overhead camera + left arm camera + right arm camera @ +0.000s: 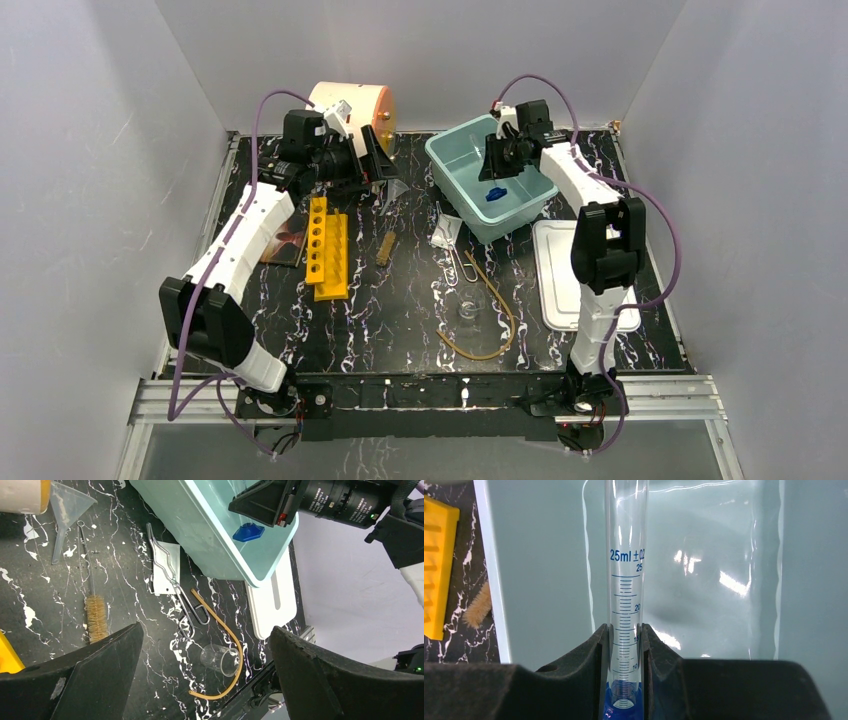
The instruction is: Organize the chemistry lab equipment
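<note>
The cylinder's blue base is above the bare bottom of the bin. I will lower my right gripper toward the bin bottom [479,186] [600,592] beside the bin's tongs side and let go of the cylinder there.
My right gripper [497,168] [625,635] is shut on a clear 25 ml graduated cylinder [626,575] just above its blue base [497,193] [248,532], and holds it inside the teal bin [445,175] [549,555]. Open and empty, my left gripper [374,160] [205,632] hovers at the back left beside the cream drum. On the table lie a yellow tube rack [327,247], a bristle brush [386,248] [96,617], a clear funnel [70,505], metal tongs [172,580], a small glass beaker [468,310] [220,659] standing upright and a tan rubber loop [500,312] [235,645].
The cream drum [355,108] with its orange face stands at the back left. A white lid [560,270] [272,605] lies flat to the right of the bin. A small white sheet [165,572] lies under the tongs. Grey walls close in three sides.
</note>
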`<state>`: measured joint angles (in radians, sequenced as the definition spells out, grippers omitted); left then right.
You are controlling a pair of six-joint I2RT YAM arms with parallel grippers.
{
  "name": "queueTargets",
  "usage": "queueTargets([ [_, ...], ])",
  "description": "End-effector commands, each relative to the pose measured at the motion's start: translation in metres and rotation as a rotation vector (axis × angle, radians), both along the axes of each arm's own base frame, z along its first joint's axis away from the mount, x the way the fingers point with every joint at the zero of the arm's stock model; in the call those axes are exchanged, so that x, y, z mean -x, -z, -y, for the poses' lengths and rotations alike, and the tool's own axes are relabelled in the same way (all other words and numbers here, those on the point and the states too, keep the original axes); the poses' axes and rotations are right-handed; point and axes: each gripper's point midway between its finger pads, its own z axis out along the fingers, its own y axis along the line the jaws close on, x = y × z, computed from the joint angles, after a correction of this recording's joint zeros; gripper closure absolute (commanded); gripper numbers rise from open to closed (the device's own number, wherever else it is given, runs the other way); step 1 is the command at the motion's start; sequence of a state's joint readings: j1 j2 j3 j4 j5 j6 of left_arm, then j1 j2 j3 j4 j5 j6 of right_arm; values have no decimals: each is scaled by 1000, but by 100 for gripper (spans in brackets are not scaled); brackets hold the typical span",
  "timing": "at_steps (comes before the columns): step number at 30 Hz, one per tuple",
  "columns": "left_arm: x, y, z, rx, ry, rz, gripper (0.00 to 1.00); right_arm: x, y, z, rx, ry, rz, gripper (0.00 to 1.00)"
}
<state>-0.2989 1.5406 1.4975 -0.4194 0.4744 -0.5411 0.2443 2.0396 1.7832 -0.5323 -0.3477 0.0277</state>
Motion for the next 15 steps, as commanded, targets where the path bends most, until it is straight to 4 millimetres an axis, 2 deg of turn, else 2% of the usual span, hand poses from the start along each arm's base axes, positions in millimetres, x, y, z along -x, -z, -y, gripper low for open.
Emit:
queueTargets([
  [1,3,-23,7,29,35,60,2,9,12,-10,40,-80,-1,77],
  [8,8,-18,7,16,42,59,2,14,47,-28,102,-109,-54,75],
  [15,7,-16,5,-4,42,72,2,15,62,-30,100,-115,-88,68],
])
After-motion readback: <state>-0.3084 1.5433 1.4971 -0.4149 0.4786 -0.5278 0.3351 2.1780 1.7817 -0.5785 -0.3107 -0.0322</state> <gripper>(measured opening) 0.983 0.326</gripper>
